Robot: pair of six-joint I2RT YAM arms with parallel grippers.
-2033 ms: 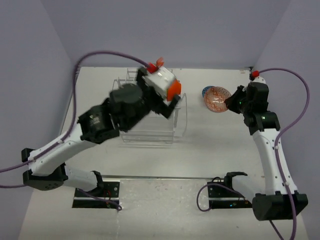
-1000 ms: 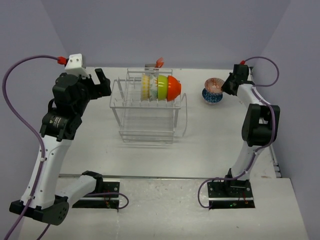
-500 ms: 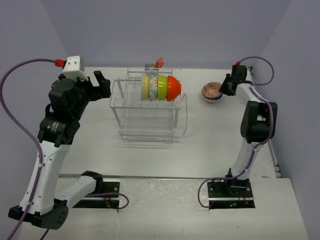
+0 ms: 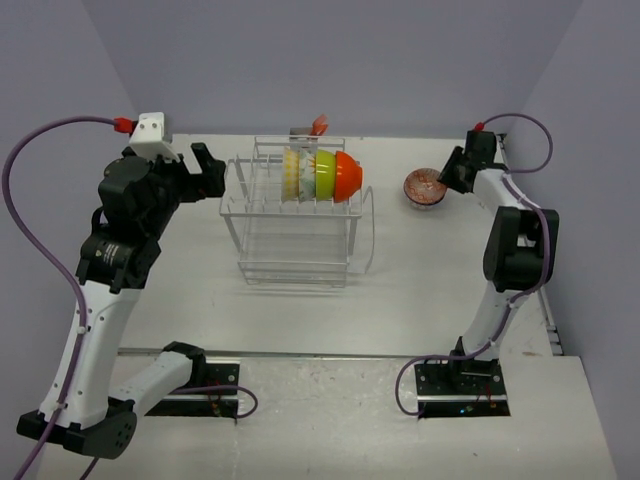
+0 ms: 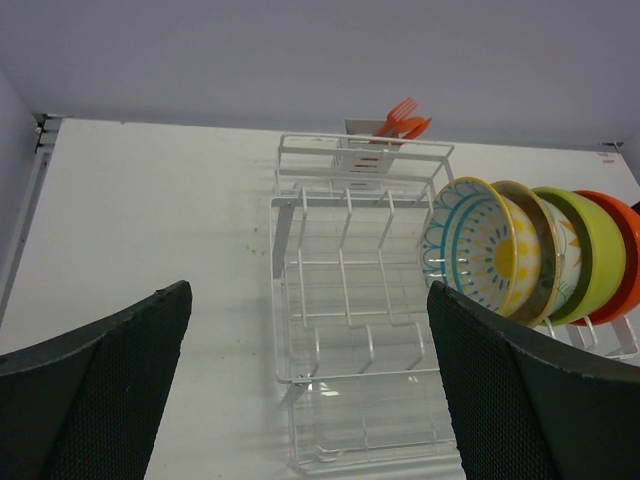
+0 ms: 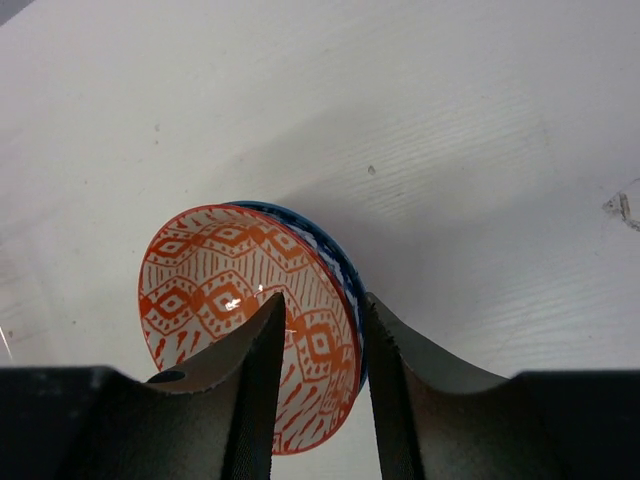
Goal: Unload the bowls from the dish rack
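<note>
The pale floral bowl's exposed rim [image 4: 287,178] [image 5: 519,272] is below my left gripper, to its right in the top view, so I will lower the gripper onto it across the rack's empty slots.
The white wire dish rack [image 4: 295,240] stands mid-table and shows in the left wrist view [image 5: 340,330]. Several bowls stand on edge in its top slots: a pale floral one [image 5: 480,250], a yellowish one [image 5: 537,250], a lime green one [image 4: 325,172] and an orange one [image 4: 348,175]. My left gripper [image 4: 215,170] is open and empty, left of the rack [image 5: 308,290]. The red-zigzag bowl [image 6: 230,280] sits nested in the blue-patterned bowl [image 6: 338,262] at the back right [image 4: 424,184]. My right gripper [image 6: 320,300] straddles their rims, jaws slightly apart, one finger inside and one outside.
Orange plastic forks [image 5: 405,115] stick up from a holder at the rack's far end [image 4: 318,125]. Purple walls enclose the table on the left, back and right. The nested bowls lie near the back right corner.
My right gripper lowered the red-zigzag bowl into the blue-patterned bowl, and it now rests flat there. My left arm swung from over the rack to its left and has since held nearly still.
</note>
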